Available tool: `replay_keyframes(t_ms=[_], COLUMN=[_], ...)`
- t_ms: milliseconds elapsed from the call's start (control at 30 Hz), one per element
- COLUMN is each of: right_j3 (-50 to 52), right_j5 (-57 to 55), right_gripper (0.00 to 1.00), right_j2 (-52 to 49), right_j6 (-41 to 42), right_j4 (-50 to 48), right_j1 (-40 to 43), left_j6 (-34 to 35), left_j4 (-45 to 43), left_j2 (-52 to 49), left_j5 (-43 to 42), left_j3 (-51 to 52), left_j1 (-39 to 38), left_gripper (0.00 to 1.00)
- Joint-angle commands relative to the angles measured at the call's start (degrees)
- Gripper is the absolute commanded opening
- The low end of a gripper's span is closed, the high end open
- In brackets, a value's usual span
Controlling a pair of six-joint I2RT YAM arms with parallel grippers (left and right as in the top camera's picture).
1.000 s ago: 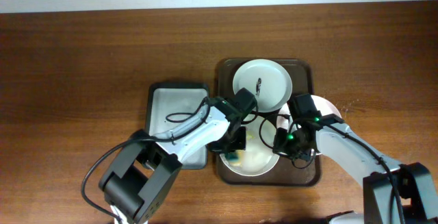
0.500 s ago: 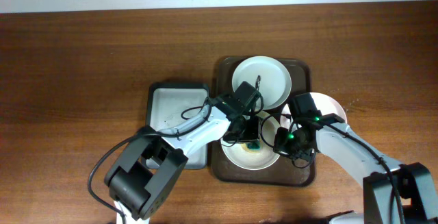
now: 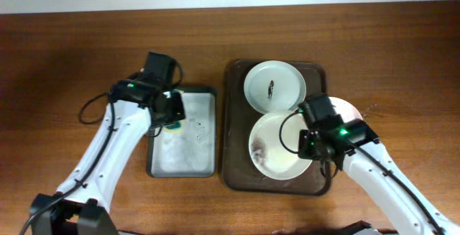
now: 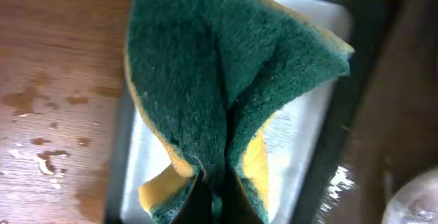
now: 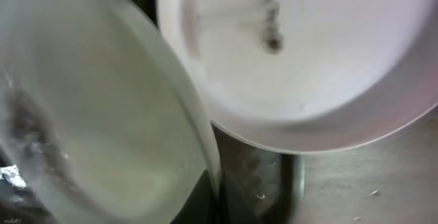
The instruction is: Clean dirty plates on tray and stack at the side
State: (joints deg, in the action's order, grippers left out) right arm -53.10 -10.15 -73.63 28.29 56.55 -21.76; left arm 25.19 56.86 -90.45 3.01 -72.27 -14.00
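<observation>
The grey tray's bottom lies open beneath the held sponge, so the left gripper will move down and slightly back onto that bottom and let go of the sponge.
My left gripper is shut on a folded green and yellow sponge and holds it over the grey tray. My right gripper is shut on the right rim of a white plate and holds it over the dark brown tray. In the right wrist view this plate fills the left. A second white plate with a dark smear lies at the tray's far end. The pale pink plate lies at the tray's right edge, partly under my right arm. Its smear shows in the right wrist view.
The grey tray lies left of the brown tray, almost touching it. Crumbs and wet spots mark the wooden table left of the grey tray. Bare wood lies right of the brown tray.
My left gripper has carried the sponge from the near white plate leftwards to over the grey tray. My right gripper keeps its hold on that plate's rim; the plate has risen off the tray.
</observation>
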Motion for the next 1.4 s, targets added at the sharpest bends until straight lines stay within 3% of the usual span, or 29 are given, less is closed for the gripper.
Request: replay_keyframes(t_ms=[0, 167, 367, 667, 867, 900, 933, 967, 1000, 1200, 1367], right_j3=[-8.3, -16.9, -17.1, -17.1, -17.1, -17.1, -17.1, -17.1, -17.1, -16.4, -16.5], right_j5=[-19.2, -30.9, -37.1, -39.2, -39.6, -39.6, -39.6, -39.6, -39.4, -39.6, -51.7], right_gripper=[0.04, 0.04, 0.04, 0.04, 0.04, 0.04, 0.04, 0.04, 0.04, 0.04, 0.04], right_j2=[1.0, 1.0, 0.8, 0.8, 0.8, 0.5, 0.2, -0.2, -1.0, -10.1, -10.4], right_j6=[2.6, 3.8, 5.4, 5.4, 5.4, 5.4, 5.5, 5.5, 5.5, 8.9, 12.9], right_j4=[4.5, 12.1, 14.6, 15.5, 16.8, 16.8, 16.9, 17.0, 17.0, 18.2, 23.7], right_j1=[-7.8, -16.4, -24.5, -25.5, -25.5, -25.5, -25.5, -25.5, -25.5, -26.5, -38.9], left_j6=[-2.7, -3.7, -3.7, -3.7, -3.7, -3.7, -3.7, -3.7, -3.7, -2.1, -2.1], left_j4=[-1.4, -5.1, -7.2, -6.9, -6.9, -6.9, -6.9, -6.9, -6.9, -7.1, -7.1], left_j2=[0.0, 0.0, 0.0, 0.0, 0.0, 0.0, 0.0, 0.0, 0.0, 0.0, 0.0], left_j5=[1.3, -0.8, -3.3, -3.3, -3.3, -3.3, -3.4, -3.4, -3.4, -3.9, -3.9], left_j3=[4.5, 10.1, 10.6, 10.6, 10.6, 10.6, 10.6, 10.6, 10.6, 10.6, 10.6], left_j1=[2.4, 2.4, 2.4, 2.4, 2.4, 2.4, 2.4, 2.4, 2.4, 2.4, 2.4], left_gripper=[0.0, 0.0, 0.0, 0.04, 0.27, 0.36, 0.54, 0.82, 0.99, 0.99, 0.99])
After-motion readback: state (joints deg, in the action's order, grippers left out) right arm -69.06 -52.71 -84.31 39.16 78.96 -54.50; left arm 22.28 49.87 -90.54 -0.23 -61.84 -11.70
